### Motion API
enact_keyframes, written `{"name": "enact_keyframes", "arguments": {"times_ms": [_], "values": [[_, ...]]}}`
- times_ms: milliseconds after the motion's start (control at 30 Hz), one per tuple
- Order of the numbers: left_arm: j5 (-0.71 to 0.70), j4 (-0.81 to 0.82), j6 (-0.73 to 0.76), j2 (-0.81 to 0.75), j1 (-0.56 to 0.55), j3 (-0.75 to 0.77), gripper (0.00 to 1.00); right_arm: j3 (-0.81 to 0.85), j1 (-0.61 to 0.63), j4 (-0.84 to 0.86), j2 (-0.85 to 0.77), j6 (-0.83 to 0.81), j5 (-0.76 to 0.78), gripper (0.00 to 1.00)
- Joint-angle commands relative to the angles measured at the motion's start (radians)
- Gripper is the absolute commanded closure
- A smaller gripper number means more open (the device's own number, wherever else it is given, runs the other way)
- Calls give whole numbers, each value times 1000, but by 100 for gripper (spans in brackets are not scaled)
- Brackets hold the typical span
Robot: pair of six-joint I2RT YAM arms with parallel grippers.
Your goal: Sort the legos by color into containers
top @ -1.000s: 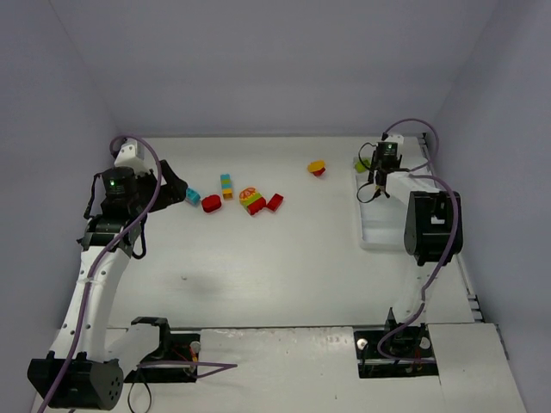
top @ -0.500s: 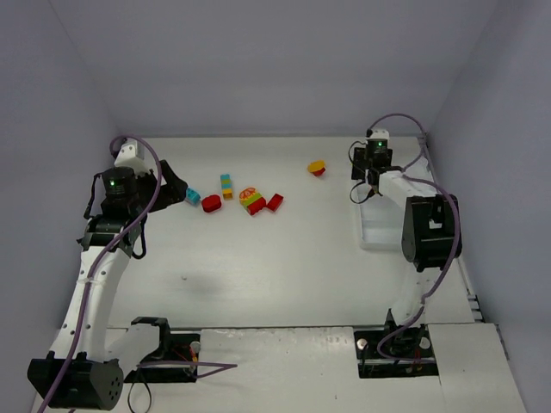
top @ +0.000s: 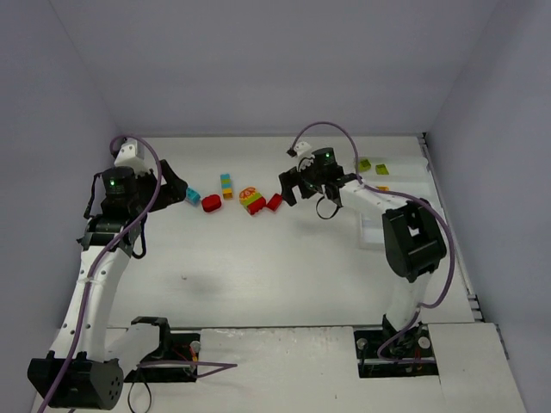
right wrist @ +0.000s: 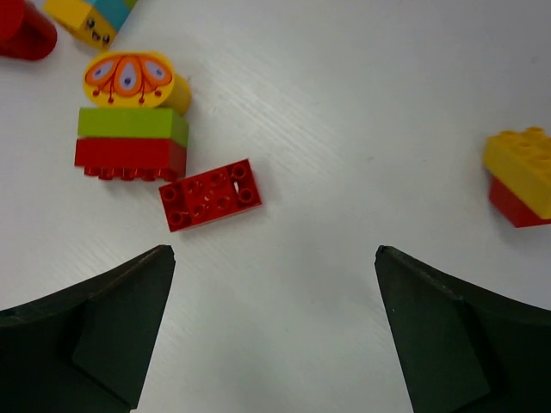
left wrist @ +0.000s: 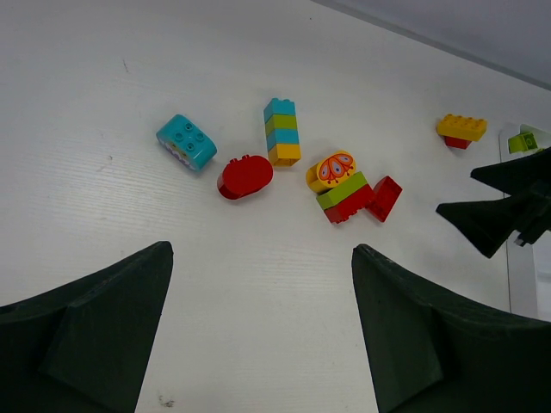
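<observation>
Next, my right gripper will go left in the top view and down to close around the flat red brick (top: 275,202) (right wrist: 211,195), since that lies below on that side.
The legos lie in a loose row on the white table: a cyan brick (top: 193,196), a red rounded brick (top: 212,203), a cyan-green-yellow stack (top: 226,185), a yellow-green-red stack (top: 251,200) and a flat red brick (top: 275,202). A yellow-on-red brick (right wrist: 521,176) lies to the right. Two lime green bricks (top: 365,164) sit in the white tray's containers (top: 379,232). My right gripper (top: 287,188) hovers open and empty just right of the flat red brick (right wrist: 209,195). My left gripper (top: 178,189) stands open beside the cyan brick (left wrist: 185,142).
The tray lies along the right wall, behind my right arm. Grey walls close in the table at the back and both sides. Bare white table stretches between the bricks and the arm bases.
My right gripper has opened over the tray, left a green brick there, and swung left across the table to the red brick. The left arm has not moved.
</observation>
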Motion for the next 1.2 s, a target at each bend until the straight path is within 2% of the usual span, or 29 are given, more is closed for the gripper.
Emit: {"name": "enact_keyframes", "arguments": {"times_ms": [0,200,367,700,800,900,967,1100,1167], "values": [[6,51,-2,-10,-6,27,22,34,-1,-24,44,-98,-164,0],[6,51,0,-6,-6,29,22,137,57,-114,153,-204,-171,0],[3,51,0,-6,-7,29,22,175,75,-116,213,-209,-145,0],[2,51,1,-8,-7,29,22,241,114,-111,302,-227,9,1],[3,51,3,-6,-7,29,22,247,114,-105,321,-226,10,5],[5,51,1,-6,-7,29,22,246,114,-99,322,-223,6,19],[5,51,1,-9,-7,29,22,238,114,-96,312,-217,9,46],[6,51,1,-11,-7,27,22,183,104,-68,255,-192,44,74],[8,51,0,-11,-9,29,22,117,86,-21,192,-154,75,83]]}}
